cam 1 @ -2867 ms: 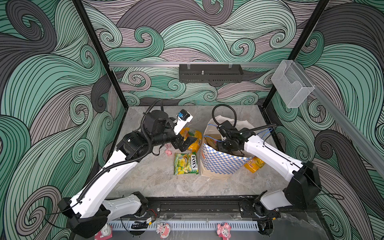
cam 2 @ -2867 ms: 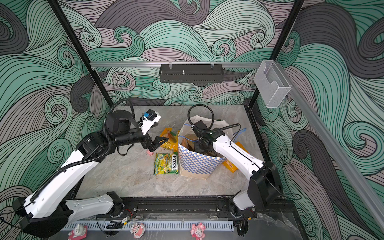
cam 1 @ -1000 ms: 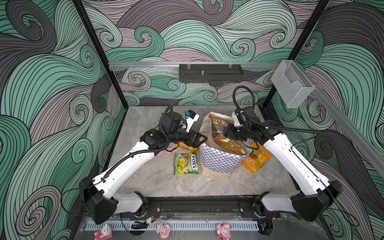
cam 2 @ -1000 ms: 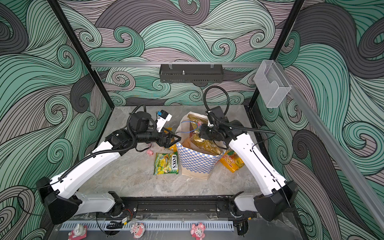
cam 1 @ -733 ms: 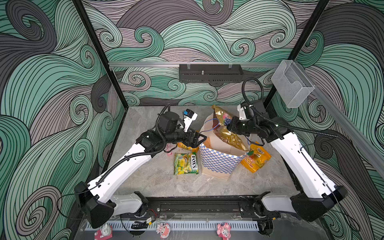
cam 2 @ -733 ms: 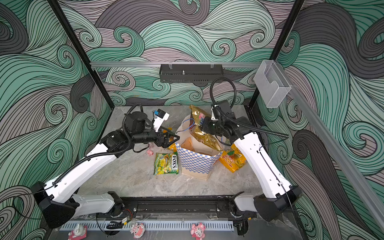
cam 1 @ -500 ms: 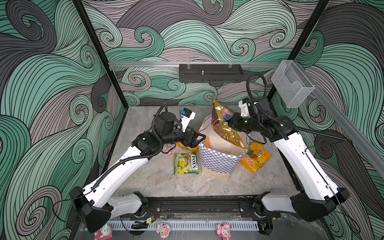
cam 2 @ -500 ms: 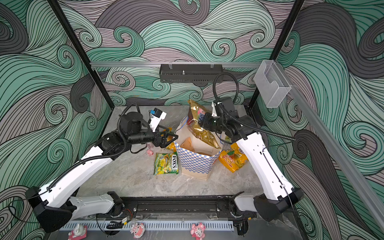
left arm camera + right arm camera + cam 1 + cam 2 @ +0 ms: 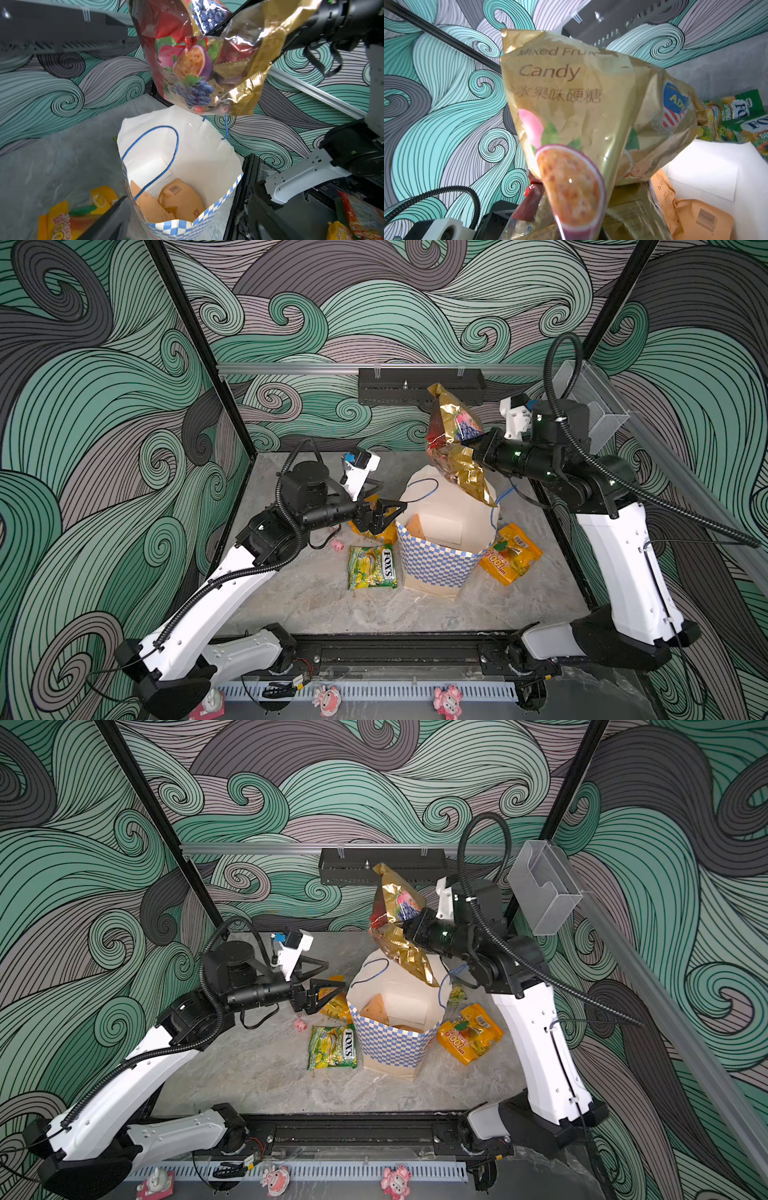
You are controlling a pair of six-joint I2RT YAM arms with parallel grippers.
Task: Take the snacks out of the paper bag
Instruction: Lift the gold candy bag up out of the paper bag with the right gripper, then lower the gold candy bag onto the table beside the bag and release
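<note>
My right gripper swings clear of the bag [image 9: 444, 539] and down next. It then releases the packet on the tabletop [image 9: 523, 510] beside the bag, since the snacks are to be taken out of the bag.
The paper bag [image 9: 444, 539] [image 9: 395, 1027] stands upright mid-table, its mouth open. My right gripper [image 9: 476, 450] [image 9: 409, 930] is shut on a gold mixed-fruit candy packet [image 9: 455, 448] [image 9: 399, 923] [image 9: 199, 56] [image 9: 581, 99], which hangs in the air above the bag's far rim. My left gripper [image 9: 384, 514] [image 9: 328, 990] [image 9: 190, 195] is open at the bag's left rim, holding nothing. Tan-orange packets [image 9: 180, 199] [image 9: 695, 216] lie inside the bag. On the table lie a FOX'S packet [image 9: 372, 566] and orange-yellow packets [image 9: 509, 553] [image 9: 374, 529].
A tiny pink pig figurine [image 9: 337, 546] sits left of the FOX'S packet. More FOX'S packets [image 9: 737, 116] lie behind the bag. Pink cartoon toys [image 9: 446, 701] line the front rail. A black bracket [image 9: 419, 385] hangs on the back wall, and a clear bin [image 9: 590, 406] is at right.
My right gripper has lifted the gold candy packet up out of the bag. The left gripper has stayed open near the bag's left rim, drawing back slightly.
</note>
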